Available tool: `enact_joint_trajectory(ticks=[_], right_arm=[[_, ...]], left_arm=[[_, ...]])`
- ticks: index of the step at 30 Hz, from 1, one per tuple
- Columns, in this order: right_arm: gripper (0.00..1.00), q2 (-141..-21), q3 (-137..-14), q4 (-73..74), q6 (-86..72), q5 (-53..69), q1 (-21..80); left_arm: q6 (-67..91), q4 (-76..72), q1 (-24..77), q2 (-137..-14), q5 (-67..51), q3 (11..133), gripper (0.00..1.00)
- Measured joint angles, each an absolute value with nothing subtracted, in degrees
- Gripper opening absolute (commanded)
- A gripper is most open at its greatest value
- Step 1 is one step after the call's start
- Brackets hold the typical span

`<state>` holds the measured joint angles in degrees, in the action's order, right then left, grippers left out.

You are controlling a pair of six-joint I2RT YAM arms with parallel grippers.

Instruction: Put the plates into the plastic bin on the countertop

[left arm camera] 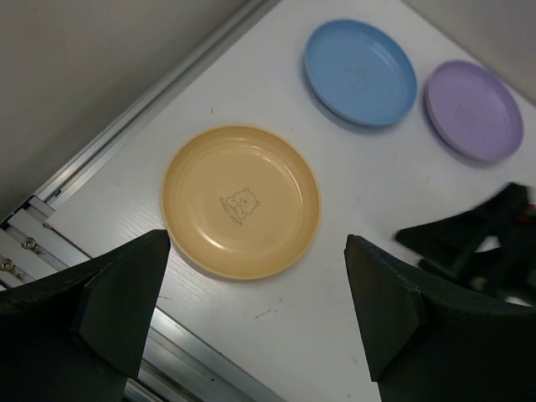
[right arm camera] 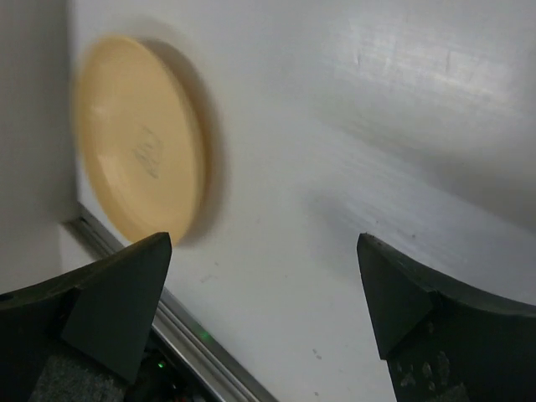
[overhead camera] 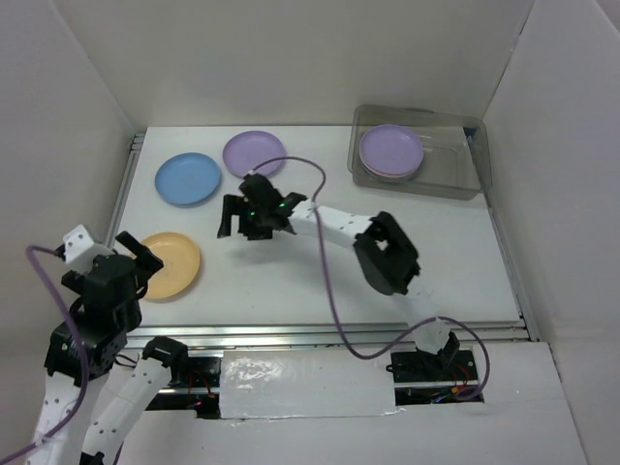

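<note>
I will next move my right gripper down and to the left in the top view, onto the orange-tan plate's facing rim (overhead camera: 200, 260) (right arm camera: 198, 193), because that rim is below it on that side.
An orange-tan plate (overhead camera: 170, 264) lies flat at the front left of the countertop (overhead camera: 320, 281). A blue plate (overhead camera: 188, 178) and a lavender plate (overhead camera: 255, 153) lie behind it. The plastic bin (overhead camera: 455, 184) stands at the back right and holds a stack with a second lavender plate (overhead camera: 391, 150) on top. My left gripper (overhead camera: 143, 257) is open and empty over the orange-tan plate's left edge. Its wrist view shows the orange-tan plate (left arm camera: 240, 201), blue plate (left arm camera: 360, 72) and lavender plate (left arm camera: 473, 110). My right gripper (overhead camera: 242, 225) is open and empty above mid-table, facing the orange-tan plate (right arm camera: 138, 138).
White walls close in the left, back and right. A metal rail (overhead camera: 329, 334) runs along the front edge, and also shows in the left wrist view (left arm camera: 100, 151). A purple cable (overhead camera: 329, 281) loops over the table beside the right arm.
</note>
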<state>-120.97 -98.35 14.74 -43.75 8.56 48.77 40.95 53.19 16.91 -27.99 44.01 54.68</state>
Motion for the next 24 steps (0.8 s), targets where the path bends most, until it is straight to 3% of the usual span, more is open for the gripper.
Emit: enact_joint_trajectory(ticks=[6, 12, 18, 21, 24], right_arm=[[1.00, -145.5, -126.8, 23.6, -47.4, 9.9, 54.7], [0.98, -146.6, -127.9, 23.2, -51.2, 13.7, 55.9], [0.85, -150.3, -132.9, 24.6, -52.2, 15.4, 55.6], [0.69, -150.4, -132.9, 24.9, -52.4, 15.5, 55.7], [0.61, -150.4, -132.9, 26.0, -52.7, 15.7, 55.9]], left_arm=[[42.2, 54.0, 16.3, -21.8, 46.6, 55.1, 0.99], [42.0, 53.9, 16.3, -24.4, 46.2, 55.1, 0.99], [41.8, 53.4, 16.3, -26.1, 44.9, 55.1, 0.99], [41.7, 52.9, 16.3, -25.9, 44.6, 55.1, 0.99], [41.6, 52.7, 16.3, -25.4, 44.5, 55.1, 0.99]])
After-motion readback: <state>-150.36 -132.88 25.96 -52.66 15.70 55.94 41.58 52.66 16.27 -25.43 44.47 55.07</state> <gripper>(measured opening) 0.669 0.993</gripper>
